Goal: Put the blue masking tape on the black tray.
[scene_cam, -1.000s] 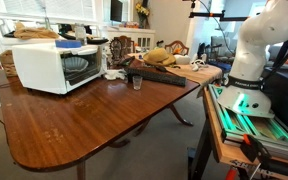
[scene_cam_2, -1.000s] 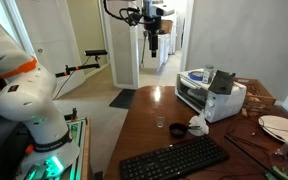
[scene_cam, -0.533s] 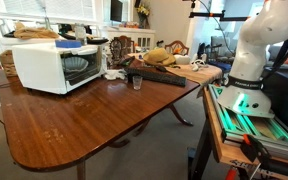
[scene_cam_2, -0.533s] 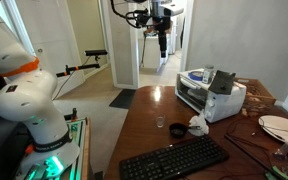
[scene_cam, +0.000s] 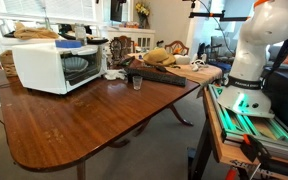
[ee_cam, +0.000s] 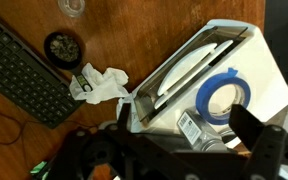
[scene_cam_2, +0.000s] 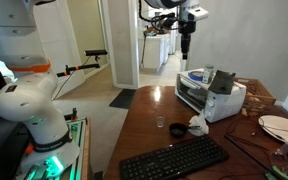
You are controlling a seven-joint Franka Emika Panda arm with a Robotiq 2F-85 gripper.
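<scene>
My gripper moves outward and down to the blue masking tape next, its fingers astride the tape's near side [scene_cam: 69, 44] [ee_cam: 210, 115].
The blue masking tape [ee_cam: 227, 98] is a small blue roll lying flat on top of the white microwave [scene_cam_2: 206, 98]. It shows in both exterior views [scene_cam_2: 194, 74] [scene_cam: 69, 43]. My gripper [scene_cam_2: 186, 50] hangs in the air above the microwave, fingers pointing down. In the wrist view the gripper [ee_cam: 174, 150] is open and empty, its dark fingers wide apart, with the tape just ahead of them. The black tray [scene_cam_2: 174, 158] is on top of the white microwave. It shows in the wrist view [ee_cam: 24, 75] and in an exterior view [scene_cam: 154, 74].
A clear jar with a silver lid [ee_cam: 199, 130] lies beside the tape on the microwave. On the table are crumpled white paper [ee_cam: 99, 85], a small dark round dish [ee_cam: 61, 45], a glass [scene_cam_2: 160, 124] and a white plate [scene_cam_2: 279, 126]. The robot base [scene_cam: 249, 60] stands beside the table.
My gripper has moved sideways from the doorway area to above the microwave and has come a little lower. The tape and the tray have not moved.
</scene>
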